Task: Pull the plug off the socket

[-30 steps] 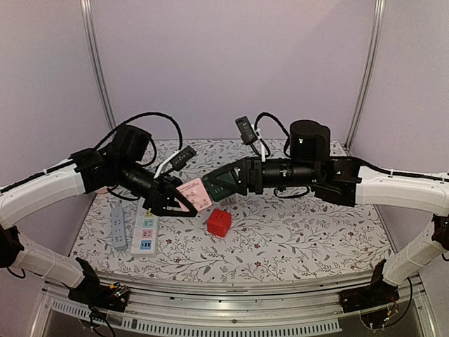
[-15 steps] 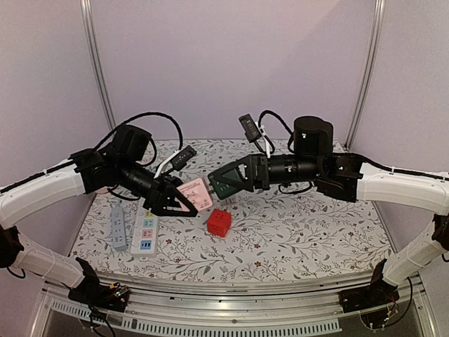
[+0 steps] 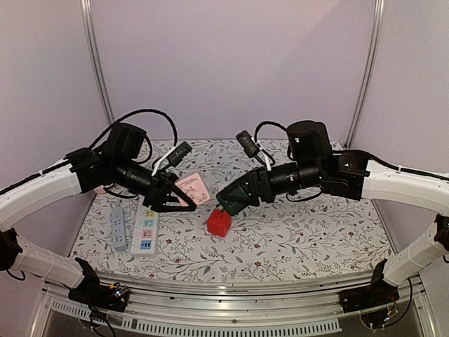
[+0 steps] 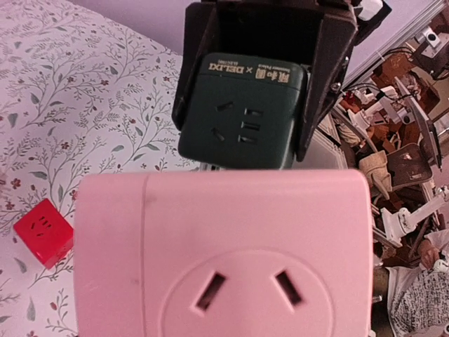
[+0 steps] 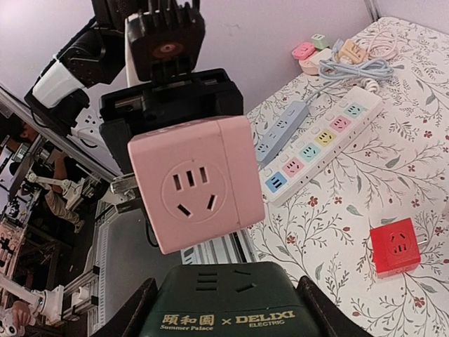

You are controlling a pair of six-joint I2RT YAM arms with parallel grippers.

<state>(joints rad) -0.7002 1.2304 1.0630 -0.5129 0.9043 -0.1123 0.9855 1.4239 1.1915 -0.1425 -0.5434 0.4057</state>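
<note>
My right gripper moves away from the pink socket and down to the table beside the red cube socket next, since the plug hangs free.
My left gripper is shut on a pink cube socket and holds it above the table. The socket fills the lower half of the left wrist view and hides my own fingers there. My right gripper is shut on a dark green cube plug, its black fingers on both sides of it. The green plug hangs just beyond the pink socket with a clear gap between them. In the right wrist view the pink socket faces the green plug.
A red cube socket lies on the floral table just below the green plug. A white power strip and a grey-blue strip lie at the left. Small adapters and a cable lie at the back left.
The green plug was against the pink socket; it has now come away. My right gripper has carried it down and to the right, towards the red cube. My left gripper drew slightly left.
</note>
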